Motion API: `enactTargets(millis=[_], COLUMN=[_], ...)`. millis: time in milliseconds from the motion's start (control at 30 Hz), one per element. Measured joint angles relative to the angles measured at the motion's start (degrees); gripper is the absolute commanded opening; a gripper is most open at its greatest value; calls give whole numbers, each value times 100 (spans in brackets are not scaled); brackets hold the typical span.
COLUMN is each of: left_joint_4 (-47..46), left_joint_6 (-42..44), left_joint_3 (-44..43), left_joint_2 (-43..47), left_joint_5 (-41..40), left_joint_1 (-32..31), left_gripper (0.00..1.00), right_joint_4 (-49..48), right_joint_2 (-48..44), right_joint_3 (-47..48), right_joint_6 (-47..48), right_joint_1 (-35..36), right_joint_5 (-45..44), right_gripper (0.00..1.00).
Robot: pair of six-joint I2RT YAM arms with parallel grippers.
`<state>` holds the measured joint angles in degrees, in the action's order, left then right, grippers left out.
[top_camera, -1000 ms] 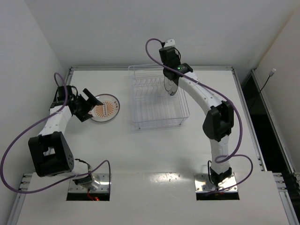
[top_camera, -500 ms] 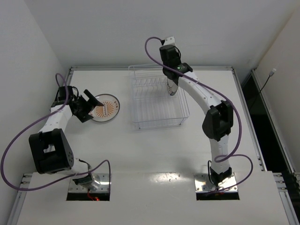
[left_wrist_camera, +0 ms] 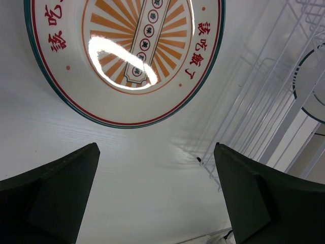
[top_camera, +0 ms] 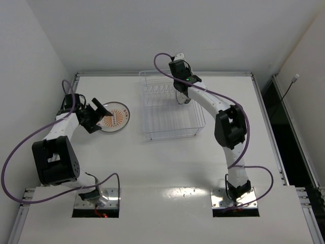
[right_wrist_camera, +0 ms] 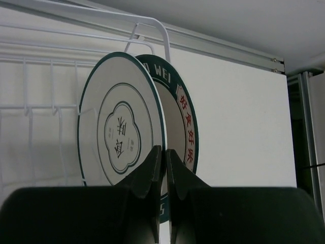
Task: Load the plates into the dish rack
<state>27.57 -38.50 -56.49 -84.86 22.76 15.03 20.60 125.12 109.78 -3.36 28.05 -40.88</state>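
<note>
The orange sunburst plate (top_camera: 114, 118) lies flat below, so my left gripper should go down next and put its open fingers on both sides of the plate's rim that faces away from the dish rack.
The orange sunburst plate (top_camera: 114, 118) lies flat on the table left of the dish rack (top_camera: 170, 124). My left gripper (top_camera: 100, 111) is open and empty over the plate's left edge. In the left wrist view the plate (left_wrist_camera: 127, 51) lies just beyond the open gripper (left_wrist_camera: 155, 147). My right gripper (top_camera: 182, 93) hangs over the rack's back right part. In the right wrist view it (right_wrist_camera: 163, 157) is shut on the rim of an upright plate with rings and a centre motif (right_wrist_camera: 119, 134). A dark-rimmed lettered plate (right_wrist_camera: 185, 122) stands close against it.
The rack's wires (right_wrist_camera: 30, 107) and back rim run left of the held plate. The rack's near corner (left_wrist_camera: 244, 127) shows at the right of the left wrist view, with a plate edge (left_wrist_camera: 310, 84) in it. The table's back rail (top_camera: 162, 74) is just behind the rack.
My right gripper has moved down over the rack, still holding the plate upright. My left gripper has stayed by the orange plate.
</note>
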Motion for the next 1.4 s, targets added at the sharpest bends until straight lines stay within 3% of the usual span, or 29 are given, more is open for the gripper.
enactTargets(millis=[33, 133, 167, 267, 300, 367, 400, 767, 900, 1133, 1333, 1400], left_joint_4=[-9, -52, -79, -162, -195, -247, -260, -586, -767, -1198, -1338, -1408], left_joint_6=[9, 13, 15, 20, 28, 33, 31, -214, -424, -667, -837, -887], left_joint_3=[2, 26, 50, 125, 153, 227, 260, 800, 890, 907, 778, 629], left_joint_2=[-17, -52, -55, -55, -55, -55, -55, 151, 142, -313, -881, -1058], left_joint_5=[11, 22, 24, 37, 35, 26, 13, -726, -946, -1325, -1574, -1620], left_joint_1=[0, 0, 0, 0, 0, 0, 0, -2, -2, -2, -7, -20], left_gripper=[95, 95, 95, 95, 95, 95, 95, 92, 82, 62, 53, 40], right_joint_4=[20, 205, 374, 890, 1027, 1311, 1405, 1891, 2188, 2820, 2970, 2977], right_joint_2=[-2, 0, 0, -15, -50, -223, -426, -3989, -4874, -5362, -5425, -5434], right_joint_3=[0, 122, 203, 369, 372, 297, 179, -457, -844, -1290, -1440, -1443], right_joint_6=[-42, -247, -358, -702, -780, -981, -1067, -1818, -1917, -1958, -2026, -2046], right_joint_1=[-2, -15, -15, -9, -4, -4, -4, -4, -11, -11, -11, -11], right_joint_5=[9, 149, 238, 538, 688, 975, 1117, 2627, 2804, 2750, 2699, 2667], right_gripper=[0, 13, 32, 59, 77, 95, 100, 100, 100, 100, 100, 100])
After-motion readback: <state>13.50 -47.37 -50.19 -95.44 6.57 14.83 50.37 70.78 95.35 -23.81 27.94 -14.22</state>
